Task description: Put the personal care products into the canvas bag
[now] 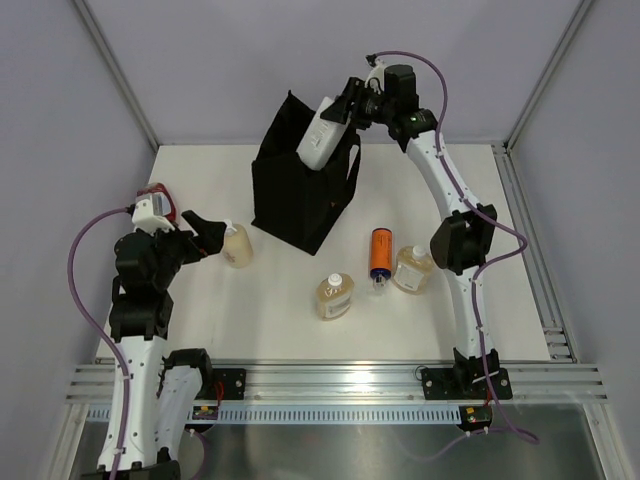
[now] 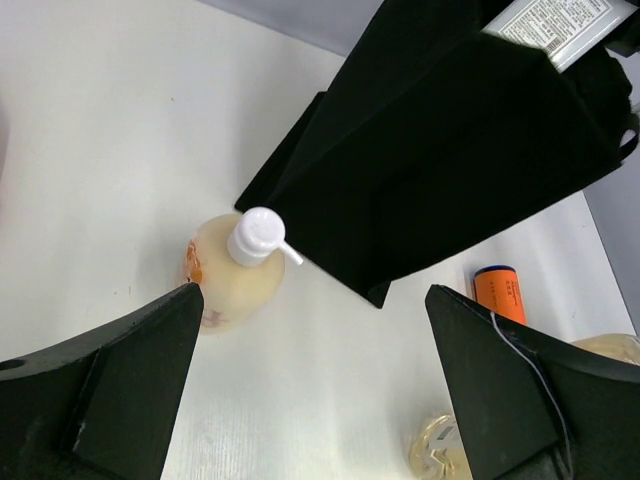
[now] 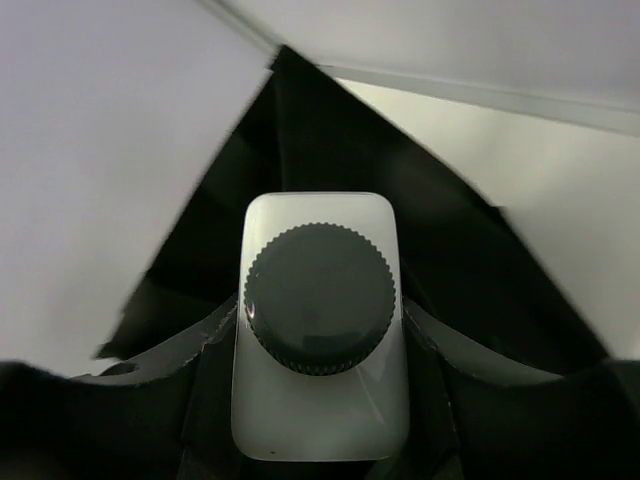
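Note:
My right gripper shifts to the left in the top view next, turns the silver-white bottle upright and lowers it inside, since it hangs tilted over the bag's opening (image 1: pixel 301 147) (image 3: pixel 332 178).
The black canvas bag (image 1: pixel 300 195) stands open at the table's far middle. Above its mouth my right gripper (image 1: pixel 350 108) is shut on a shiny silver-white bottle (image 1: pixel 322 138), tilted, bottom end toward the bag. In the right wrist view the fingers clamp both sides of this bottle (image 3: pixel 320 415) below its dark ribbed cap, with the bag (image 3: pixel 300 130) beneath. My left gripper (image 1: pixel 215 237) is open beside a squat amber bottle (image 1: pixel 238 246). That white-capped bottle (image 2: pixel 235 275) lies ahead of the left finger (image 2: pixel 150 380), not between the jaws.
Two more amber bottles (image 1: pixel 335 297) (image 1: pixel 412 268) and an orange cylinder bottle (image 1: pixel 380 253) lie right of the bag's near corner. A round red container (image 1: pixel 157 193) sits at the left edge behind the left wrist. Metal rails border the table.

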Controlling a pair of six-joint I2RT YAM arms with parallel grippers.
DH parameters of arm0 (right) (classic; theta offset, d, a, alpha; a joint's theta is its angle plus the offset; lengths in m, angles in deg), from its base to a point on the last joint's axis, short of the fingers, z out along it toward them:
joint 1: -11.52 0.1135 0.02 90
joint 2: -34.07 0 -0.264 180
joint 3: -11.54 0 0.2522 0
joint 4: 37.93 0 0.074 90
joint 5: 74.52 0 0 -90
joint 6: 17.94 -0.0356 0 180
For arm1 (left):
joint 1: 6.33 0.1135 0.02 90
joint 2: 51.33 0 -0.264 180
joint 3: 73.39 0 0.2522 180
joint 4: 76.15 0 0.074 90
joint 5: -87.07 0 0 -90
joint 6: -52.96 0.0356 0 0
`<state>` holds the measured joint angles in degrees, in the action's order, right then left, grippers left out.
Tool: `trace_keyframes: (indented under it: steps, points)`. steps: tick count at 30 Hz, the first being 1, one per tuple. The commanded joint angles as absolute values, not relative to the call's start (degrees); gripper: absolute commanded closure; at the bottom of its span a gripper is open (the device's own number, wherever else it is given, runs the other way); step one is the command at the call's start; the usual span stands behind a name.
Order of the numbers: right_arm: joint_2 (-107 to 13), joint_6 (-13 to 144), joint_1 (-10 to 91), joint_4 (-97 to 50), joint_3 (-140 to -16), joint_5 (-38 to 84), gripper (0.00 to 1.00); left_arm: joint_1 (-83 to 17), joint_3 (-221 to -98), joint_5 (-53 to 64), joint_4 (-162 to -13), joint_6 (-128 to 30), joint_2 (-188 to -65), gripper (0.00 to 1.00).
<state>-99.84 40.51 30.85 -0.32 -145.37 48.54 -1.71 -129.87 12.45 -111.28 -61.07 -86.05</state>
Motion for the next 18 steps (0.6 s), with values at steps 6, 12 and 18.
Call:
trace_keyframes:
  steps: [6,12,18]
  points:
    - [-92.8,77.0,36.6,-3.2,-146.6,34.3,1.00,-1.5,-128.4,11.8,-110.1,-63.1,-89.0,0.01]
    - [-92.7,90.7,41.9,-4.2,-142.8,30.6,1.00,-1.5,-126.8,12.9,-108.5,-64.2,-90.4,0.01]
    - [-97.5,92.7,45.2,-5.4,-142.6,20.4,1.00,-1.4,-124.7,10.2,-109.0,-65.4,-88.9,0.01]
